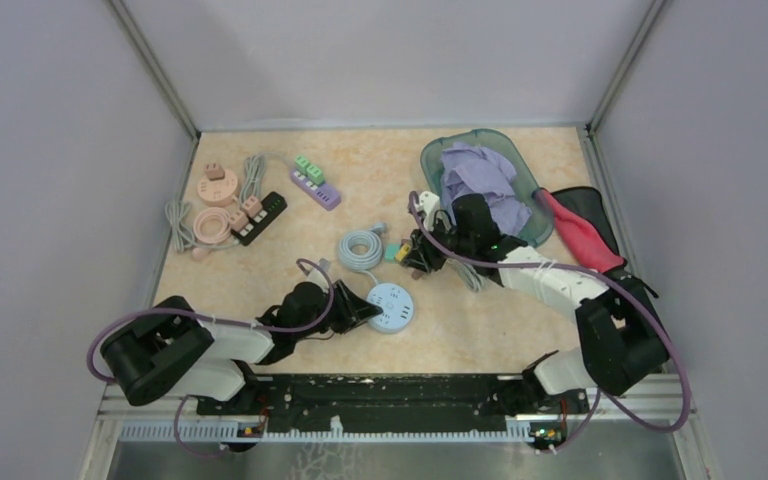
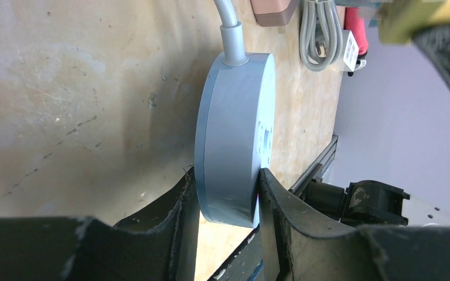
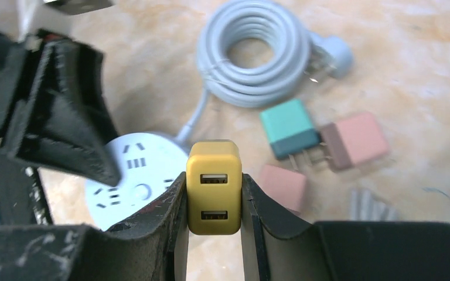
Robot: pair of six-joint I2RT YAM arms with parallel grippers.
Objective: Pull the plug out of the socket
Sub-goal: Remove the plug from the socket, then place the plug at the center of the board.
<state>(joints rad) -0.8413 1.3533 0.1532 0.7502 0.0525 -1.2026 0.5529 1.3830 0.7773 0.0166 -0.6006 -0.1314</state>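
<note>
My left gripper needs to move the socket outward next and let go of it on the open tabletop between the purple strip and the teal tray, because that spot is outward.
The round pale-blue socket [image 1: 394,306] is held just above the table, and my left gripper [image 1: 362,308] is shut on its rim. In the left wrist view the socket [image 2: 234,134] stands edge-on between my fingers [image 2: 281,205]. My right gripper [image 3: 214,175] is shut on a yellow two-port USB plug [image 3: 214,187], held above the table clear of the socket [image 3: 135,175]. In the top view the right gripper [image 1: 415,255] is beyond and right of the socket. The socket's grey-white cable [image 3: 252,52] lies coiled behind it.
A teal plug [image 3: 289,127] and two pink plugs [image 3: 354,139] lie loose by the coil. A teal tray [image 1: 520,165] of purple cloth and a red cloth [image 1: 580,232] are at back right. Pink round sockets [image 1: 215,185], a black strip [image 1: 260,215] and a purple strip [image 1: 315,185] are at back left.
</note>
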